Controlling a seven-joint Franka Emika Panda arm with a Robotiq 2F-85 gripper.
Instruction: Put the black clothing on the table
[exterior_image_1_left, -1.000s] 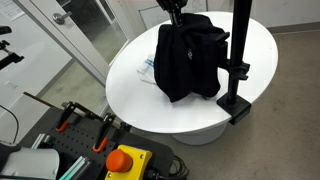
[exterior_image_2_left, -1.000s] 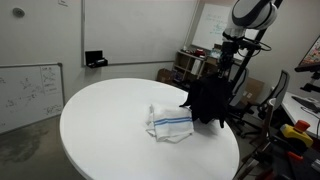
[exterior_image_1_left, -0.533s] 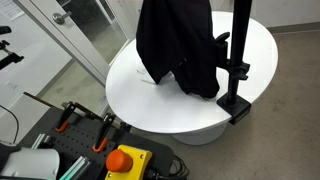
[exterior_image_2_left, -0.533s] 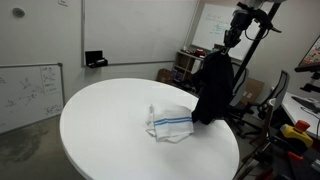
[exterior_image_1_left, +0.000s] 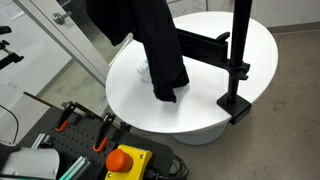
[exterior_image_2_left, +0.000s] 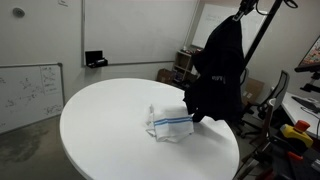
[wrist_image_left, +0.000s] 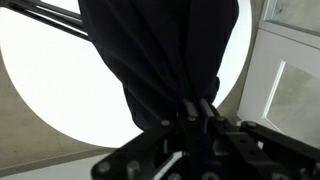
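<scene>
My gripper moves away from the clamp stand next, then down over the bare tabletop (exterior_image_1_left: 126, 86) beside the towel to release the clothing, since that patch is clear.
The black clothing (exterior_image_1_left: 150, 40) hangs in the air above the round white table (exterior_image_1_left: 200, 110), its lower end near the tabletop. It also shows in an exterior view (exterior_image_2_left: 217, 75) and covers the middle of the wrist view (wrist_image_left: 160, 55), with table and floor showing around it. My gripper (wrist_image_left: 192, 108) is shut on the top of the cloth. In the first exterior view the gripper itself is beyond the top edge and hidden; in the second it shows at the top edge.
A white towel with blue stripes (exterior_image_2_left: 168, 122) lies on the table under the hanging cloth. A black clamp stand (exterior_image_1_left: 237, 60) with a horizontal bar is fixed at the table's edge. A tool cart with a red button (exterior_image_1_left: 125, 160) stands beside the table.
The black clothing has been lifted off the table and carried up and across over the towel; it now hangs long from my gripper instead of lying bunched by the stand.
</scene>
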